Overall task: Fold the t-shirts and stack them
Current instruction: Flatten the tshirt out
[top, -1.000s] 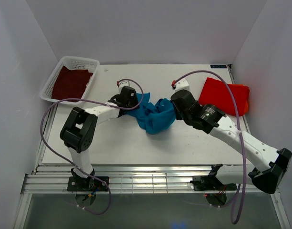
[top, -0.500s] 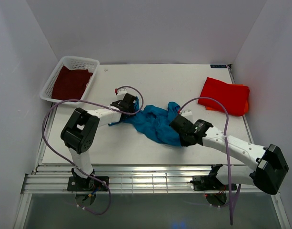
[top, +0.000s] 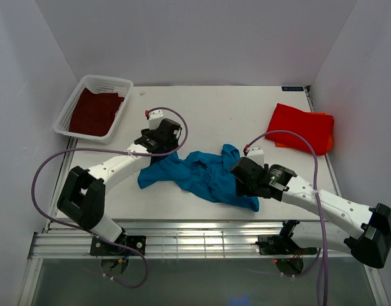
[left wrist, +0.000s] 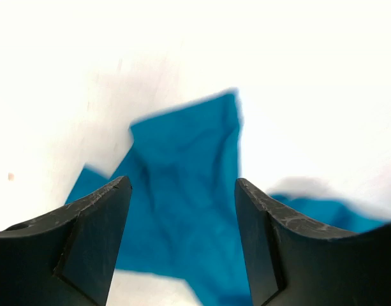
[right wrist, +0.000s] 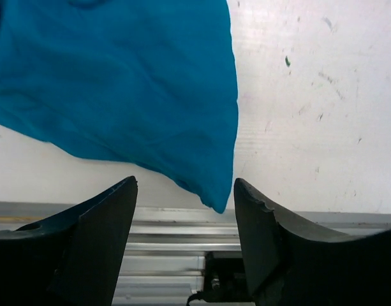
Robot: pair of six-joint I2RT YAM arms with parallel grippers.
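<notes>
My left gripper will next move down, outward and to the right in the top view, onto the teal-blue t-shirt's far corner (top: 174, 155) (left wrist: 226, 108), whose tip is beyond my open fingers.
The teal-blue t-shirt (top: 198, 175) lies crumpled and stretched out across the middle of the table. My left gripper (top: 158, 148) hovers open above its left end; in the left wrist view the cloth (left wrist: 182, 159) lies below the spread fingers (left wrist: 93, 236), untouched. My right gripper (top: 245, 182) is open over the shirt's near-right corner (right wrist: 214, 191), and nothing sits between its fingers (right wrist: 278, 242). The red-orange t-shirt (top: 302, 127) lies folded at the back right. The maroon t-shirt (top: 93, 111) rests inside the basket.
The white mesh basket (top: 87, 80) stands at the back left corner. The table's near edge and metal rail (right wrist: 182, 229) run just beyond the shirt's corner. White walls close in the left, back and right sides.
My right gripper has opened and let go of the teal shirt near the front edge. The shirt went from bunched and lifted to lying stretched out. My left gripper drew back to the left.
</notes>
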